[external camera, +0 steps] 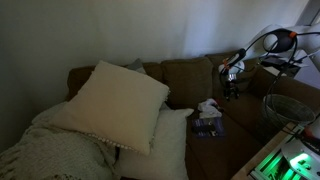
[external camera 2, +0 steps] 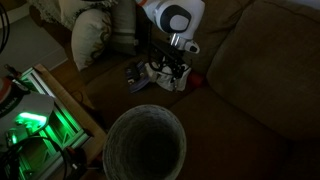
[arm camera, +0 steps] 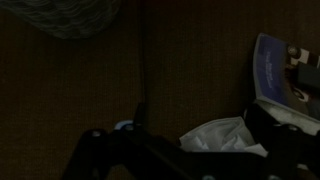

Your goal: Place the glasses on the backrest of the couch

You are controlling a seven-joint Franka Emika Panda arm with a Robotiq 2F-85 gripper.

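I need to turn my gripper next and lower it over the white crumpled tissue (external camera: 208, 106) (arm camera: 222, 135) to close on the stem, since its open fingers still hang above the seat.
The brown couch (external camera: 185, 75) fills both exterior views, and its backrest (external camera: 186, 72) runs along the wall. My gripper (external camera: 232, 86) hangs over the seat at the armrest end, also seen in an exterior view (external camera 2: 168, 70). In the dark wrist view its two fingers (arm camera: 180, 130) stand apart with nothing between them. Below it lie a white crumpled tissue (arm camera: 222, 135) and a blue booklet (arm camera: 274, 70). A small dark thing on the booklet (arm camera: 294, 62) may be the glasses; it is too dim to be sure.
Two large cream pillows (external camera: 118, 105) and a knitted blanket (external camera: 45, 150) cover the other end of the seat. A woven basket (external camera 2: 146, 146) stands on the couch seat, next to a green-lit device (external camera 2: 30, 120).
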